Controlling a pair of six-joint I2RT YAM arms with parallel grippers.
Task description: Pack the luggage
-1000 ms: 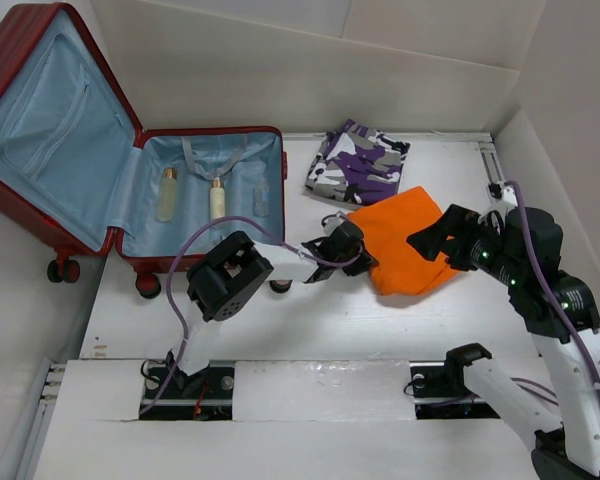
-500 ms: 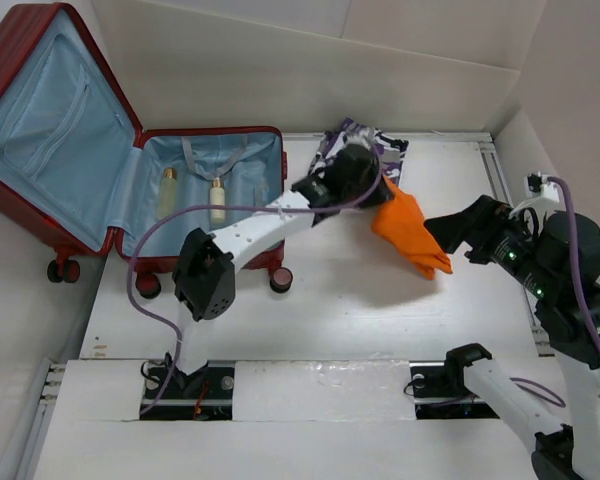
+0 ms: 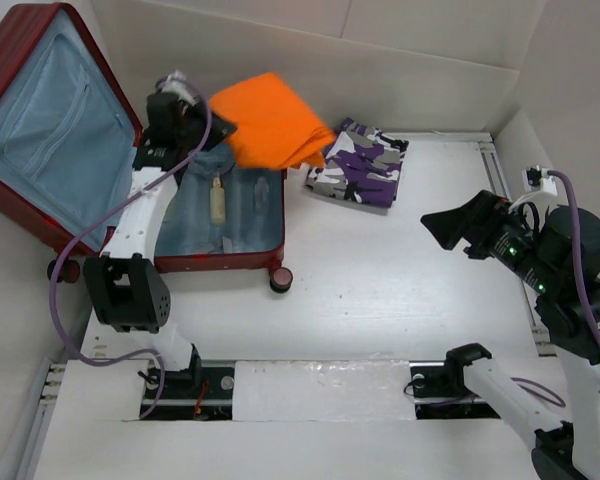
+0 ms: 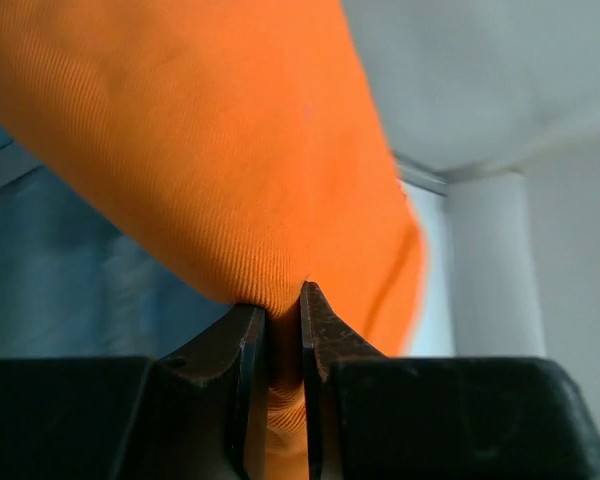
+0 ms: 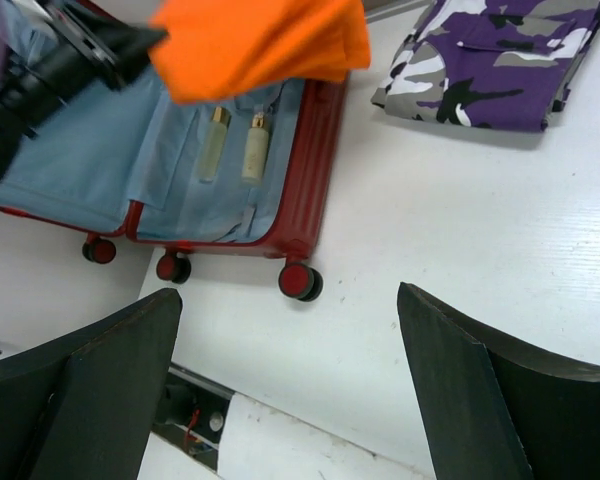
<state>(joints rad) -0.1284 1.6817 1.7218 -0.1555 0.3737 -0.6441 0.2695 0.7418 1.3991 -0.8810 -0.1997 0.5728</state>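
Note:
I will next move my left gripper back and down into the luggage's lower half (image 3: 238, 218) and let go of the orange cloth (image 3: 270, 130), as it reaches past the luggage's rim beside the camouflage garment.
The dark-red luggage (image 3: 40, 60) lies open at the left, blue lining up, with small bottles (image 3: 217, 200) lying loose in its lower half; it also shows in the right wrist view (image 5: 315, 170). My left gripper (image 3: 212, 128) is shut on an orange cloth (image 3: 270, 130) and holds it in the air above the luggage's lower half. In the left wrist view the cloth (image 4: 210, 150) is pinched between the fingertips (image 4: 248, 330). My right gripper (image 3: 450, 225) is open and empty, high above the table's right side.
A folded purple camouflage garment (image 3: 360, 165) lies on the table right of the luggage, also in the right wrist view (image 5: 500, 60). The luggage's wheels (image 3: 278, 280) face the near side. White walls stand close behind and to the right.
My left gripper has lifted the orange cloth off the table and swung it left, from the table's middle to above the open luggage. My right arm has risen a little.

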